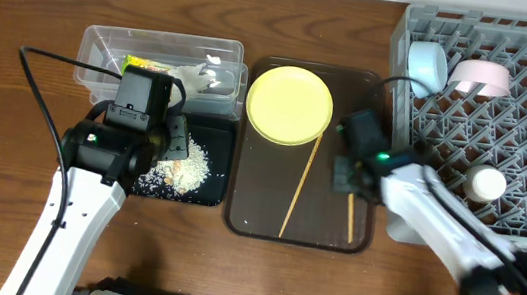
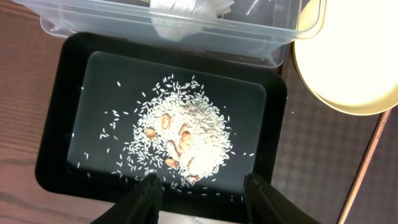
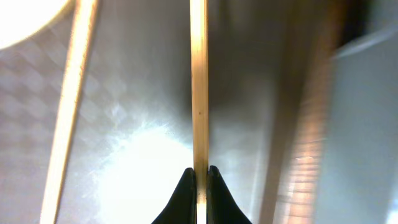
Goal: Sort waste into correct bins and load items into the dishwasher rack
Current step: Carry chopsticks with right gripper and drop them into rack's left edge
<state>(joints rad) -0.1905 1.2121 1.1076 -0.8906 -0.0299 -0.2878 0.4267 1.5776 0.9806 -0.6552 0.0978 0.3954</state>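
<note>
My right gripper is going to lift the chopstick next and lower it along the tray-side edge by the blue bowl, because the bowls are already in the rack.
My right gripper [image 3: 200, 177] is shut on a wooden chopstick [image 3: 199, 81] low over the dark brown serving tray [image 1: 255, 217]; in the overhead view the gripper [image 1: 350, 178] has that chopstick [image 1: 350, 221] below it. A second chopstick [image 1: 299, 187] lies on the tray below the yellow plate [image 1: 290, 103]. My left gripper [image 2: 202, 193] is open and empty above the black tray [image 2: 62, 112], which holds rice scraps [image 2: 183, 140]. The clear tub [image 1: 104, 47] holds the wrapper [image 1: 143, 64] and tissue [image 1: 196, 79]. The grey rack [image 1: 507, 137] holds the blue bowl [image 1: 427, 65], pink bowl [image 1: 481, 79] and cup [image 1: 488, 182].
The black tray sits directly in front of the clear tub and beside the brown serving tray's left edge. The rack stands against the serving tray's right side. A black cable [image 1: 34, 89] loops over the wooden table on the left.
</note>
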